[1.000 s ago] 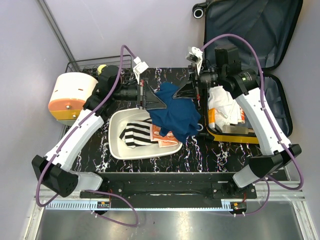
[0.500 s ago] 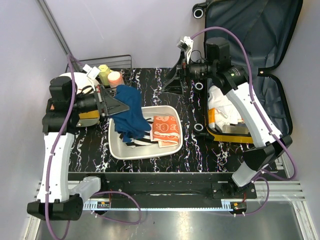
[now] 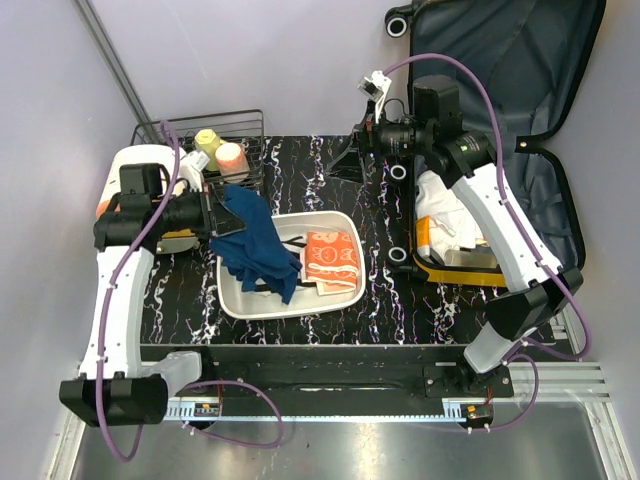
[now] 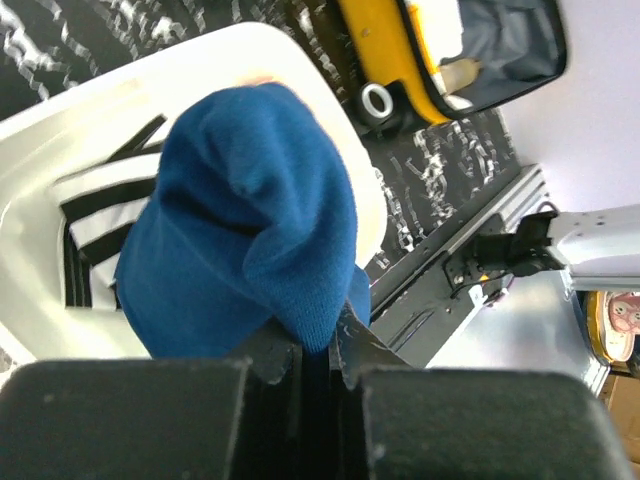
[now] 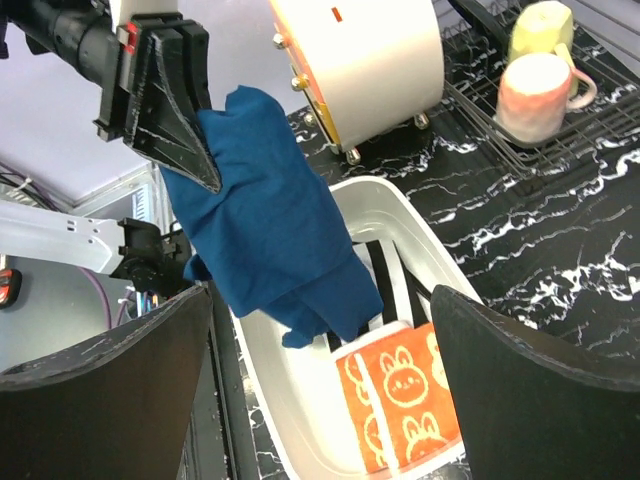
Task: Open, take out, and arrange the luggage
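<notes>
The blue cloth hangs over the tray's end, so the robot's left gripper should next move toward the rabbit towel, then down over the striped cloth (image 3: 293,241) (image 4: 90,215), and release the blue cloth there.
The luggage (image 3: 545,205), a yellow hard-shell suitcase, lies open at the table's right edge with its dark lid (image 3: 500,60) raised; white clothing (image 3: 450,215) lies inside. My left gripper (image 3: 222,212) is shut on a blue cloth (image 3: 258,240), which hangs over the left end of the white tray (image 3: 335,300). The left wrist view shows the jaws (image 4: 315,350) pinching the blue cloth (image 4: 250,220) above a striped cloth (image 4: 90,215). An orange rabbit towel (image 3: 332,260) lies in the tray. My right gripper (image 3: 345,165) stands open and holds nothing, above the table's back middle.
A cream-and-orange round container (image 3: 150,175) stands at the left, partly behind my left arm. Behind it a wire rack (image 3: 250,125) holds a yellow cup (image 3: 207,139) and a pink cup (image 3: 231,156). The suitcase's wheels (image 3: 399,172) face the tray.
My right gripper has opened, let go of the blue cloth and drawn back. My left arm has swung left with the cloth, which now hangs over the tray's left end.
</notes>
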### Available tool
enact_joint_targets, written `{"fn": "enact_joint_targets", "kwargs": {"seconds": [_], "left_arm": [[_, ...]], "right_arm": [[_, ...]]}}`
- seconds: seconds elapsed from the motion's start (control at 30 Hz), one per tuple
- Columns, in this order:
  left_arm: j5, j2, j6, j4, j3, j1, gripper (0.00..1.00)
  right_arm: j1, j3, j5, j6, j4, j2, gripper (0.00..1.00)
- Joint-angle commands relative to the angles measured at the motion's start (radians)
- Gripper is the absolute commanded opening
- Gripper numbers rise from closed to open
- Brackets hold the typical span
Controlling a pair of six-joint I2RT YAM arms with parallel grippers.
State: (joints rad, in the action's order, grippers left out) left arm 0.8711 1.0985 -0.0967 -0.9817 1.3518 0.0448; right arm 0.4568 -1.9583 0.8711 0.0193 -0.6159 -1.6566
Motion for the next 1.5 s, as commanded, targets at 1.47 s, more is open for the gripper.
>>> {"fn": "enact_joint_targets", "kwargs": {"seconds": [1.47], "left_arm": [[-0.001,0.152,-0.546,0.719,-0.269,-0.347,0.00]], "right_arm": [[-0.115,0.177,-0.017,0.053,-0.033,0.126,1.00]]}}
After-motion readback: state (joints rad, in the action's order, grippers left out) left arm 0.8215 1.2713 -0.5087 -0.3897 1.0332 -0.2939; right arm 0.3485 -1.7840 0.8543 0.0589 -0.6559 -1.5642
